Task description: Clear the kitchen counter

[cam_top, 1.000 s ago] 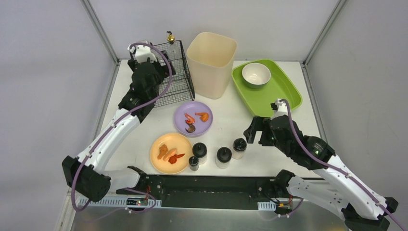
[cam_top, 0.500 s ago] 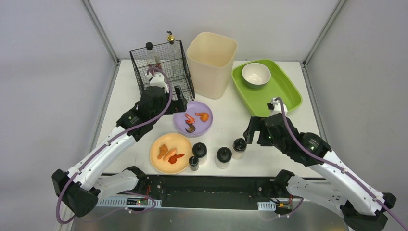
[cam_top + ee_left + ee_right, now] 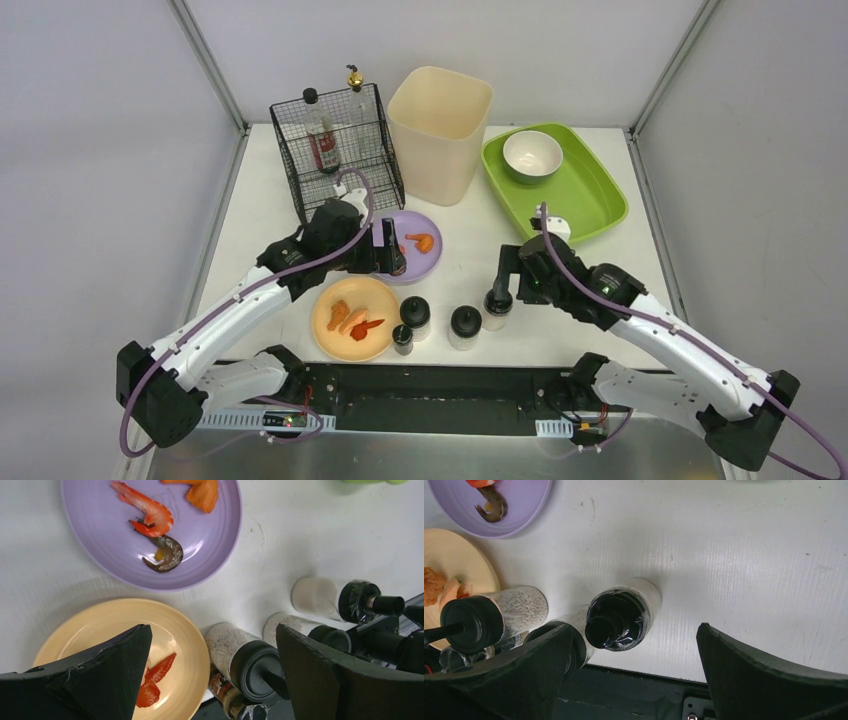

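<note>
The bottle's black cap is below my right gripper's fingers and to their left in the top view, so I will move down and sideways around it next.
On the white kitchen counter (image 3: 470, 250) stand a purple plate (image 3: 425, 262) with shrimp, an orange plate (image 3: 335, 295) with food scraps, three black-capped shakers (image 3: 464, 325) and a small spice bottle (image 3: 402, 338). My left gripper (image 3: 385, 250) hovers open over the purple plate's left edge; in the left wrist view it (image 3: 212, 630) spans the orange plate (image 3: 100, 625) and a shaker (image 3: 250, 660). My right gripper (image 3: 508, 275) is open just above the rightmost shaker (image 3: 497, 303), whose cap (image 3: 616, 620) sits below the open fingers (image 3: 634, 627) and a little to their left in the top view, untouched.
A black wire basket (image 3: 385, 185) at the back left holds a dark bottle (image 3: 322, 140). Beside it stands a tall cream bin (image 3: 440, 130). A green tray (image 3: 590, 190) at the back right carries a white bowl (image 3: 532, 155). Metal frame posts mark the corners.
My left arm has drawn back from the wire basket to the purple plate, and a bottle now shows inside the basket. My right gripper has moved lower over the rightmost shaker.
</note>
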